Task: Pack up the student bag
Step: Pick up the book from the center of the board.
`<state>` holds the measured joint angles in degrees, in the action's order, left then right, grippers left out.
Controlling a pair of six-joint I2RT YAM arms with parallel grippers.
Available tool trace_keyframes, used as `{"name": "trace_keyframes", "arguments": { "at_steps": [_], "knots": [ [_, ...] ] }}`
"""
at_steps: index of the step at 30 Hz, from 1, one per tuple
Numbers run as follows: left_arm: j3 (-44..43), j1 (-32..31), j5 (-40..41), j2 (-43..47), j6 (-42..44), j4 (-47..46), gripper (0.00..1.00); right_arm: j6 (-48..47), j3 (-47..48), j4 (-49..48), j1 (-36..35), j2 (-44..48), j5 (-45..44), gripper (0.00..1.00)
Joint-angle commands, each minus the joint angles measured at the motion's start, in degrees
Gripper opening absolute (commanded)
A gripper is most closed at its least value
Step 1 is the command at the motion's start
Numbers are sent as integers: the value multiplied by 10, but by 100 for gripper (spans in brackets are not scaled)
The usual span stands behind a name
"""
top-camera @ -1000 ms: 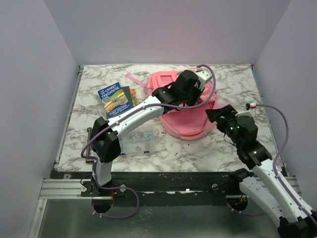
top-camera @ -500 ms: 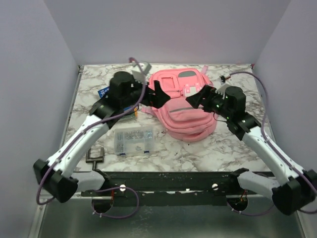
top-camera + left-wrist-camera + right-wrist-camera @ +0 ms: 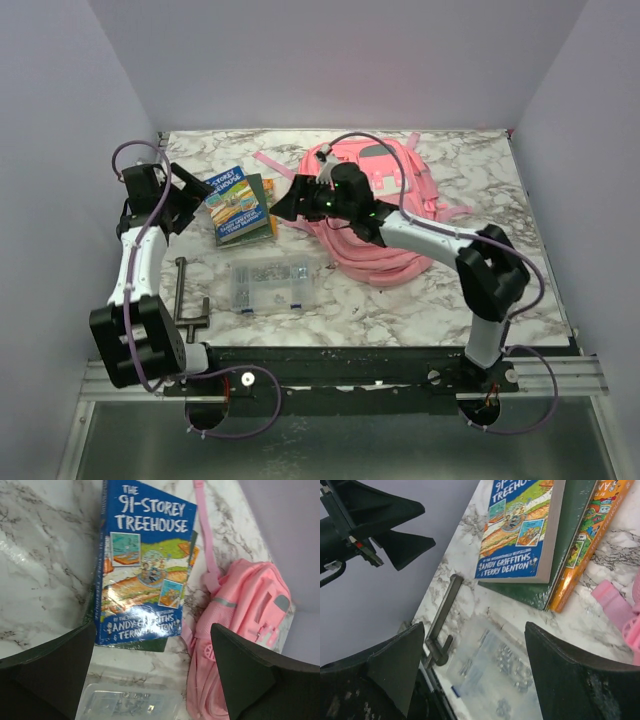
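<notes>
My left gripper moves down next, fingers open, onto the blue book's spine (image 3: 211,213) (image 3: 102,555) below it, since that spine lies uncovered on top of the green book.
The student bag (image 3: 415,185) is a large pink backpack lying at the back centre of the marble table (image 3: 480,290); the left wrist view shows it too (image 3: 245,605). A blue "91-Storey Treehouse" book (image 3: 234,200) lies left of the bag on a green book (image 3: 570,535), with an orange book (image 3: 592,525) beside them. My left gripper (image 3: 190,200) hovers open just left of the books, nothing between its fingers. Reaching left across the bag's front, my right gripper (image 3: 288,203) is open and empty, above the gap between books and bag.
A clear plastic compartment box (image 3: 270,283) of small parts sits in front of the books. A metal clamp (image 3: 185,300) grips the table's left front edge. A loose pink strap (image 3: 268,160) trails from the bag toward the books. Walls close in left, right and behind.
My left arm swung from over the bag out to the far left and its gripper opened. My right arm crossed from the right side to reach left over the bag.
</notes>
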<state>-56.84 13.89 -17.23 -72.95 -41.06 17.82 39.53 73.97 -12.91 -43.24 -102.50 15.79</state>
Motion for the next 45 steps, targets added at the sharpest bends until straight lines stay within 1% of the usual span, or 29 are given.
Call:
{"name": "trace_keyframes", "arguments": {
  "at_steps": [1,3,6,7,9,14,17,19,24,27,30,33,35,37,39,40,43,45],
  "knots": [
    [-63,26,-6,-102,-2,-10,98,31,73,-56,-10,-109,20,83],
    [-86,40,-24,-148,23,-11,98,35,116,-41,-16,-155,16,82],
    [-108,45,-46,-207,49,-12,98,45,148,-30,-21,-200,3,80],
    [-113,47,-56,-227,47,-15,98,49,155,-31,-22,-212,-1,80],
    [-130,58,-104,-265,30,-33,98,51,167,-35,-22,-228,-3,79],
    [-159,68,-155,-330,23,-76,83,54,193,-28,-23,-257,-1,77],
    [-171,68,-162,-347,18,-101,80,65,198,-36,-23,-270,3,74],
    [-186,68,-176,-366,17,-101,74,76,200,-40,-24,-277,5,74],
    [-223,69,-222,-428,-11,-99,74,77,210,-40,-26,-281,5,73],
    [-227,73,-213,-434,-4,-97,76,71,225,-25,-27,-283,3,73],
    [-228,74,-211,-438,-4,-94,79,76,217,-35,-28,-279,1,73],
    [-237,71,-232,-457,-10,-97,81,84,211,-42,-28,-279,-3,73],
    [-242,69,-244,-465,-20,-100,75,84,216,-40,-28,-282,1,73],
    [-234,70,-253,-464,-35,-113,68,83,221,-32,-28,-282,-2,73],
    [-231,69,-257,-465,-40,-123,63,83,219,-30,-28,-276,-4,73],
    [-231,69,-261,-468,-39,-124,62,84,212,-36,-28,-270,-6,73],
    [-226,63,-258,-465,-38,-125,66,87,187,-48,-28,-248,-12,73],
    [-231,58,-267,-474,-43,-125,66,86,170,-49,-28,-231,-17,73]
  ]
}}
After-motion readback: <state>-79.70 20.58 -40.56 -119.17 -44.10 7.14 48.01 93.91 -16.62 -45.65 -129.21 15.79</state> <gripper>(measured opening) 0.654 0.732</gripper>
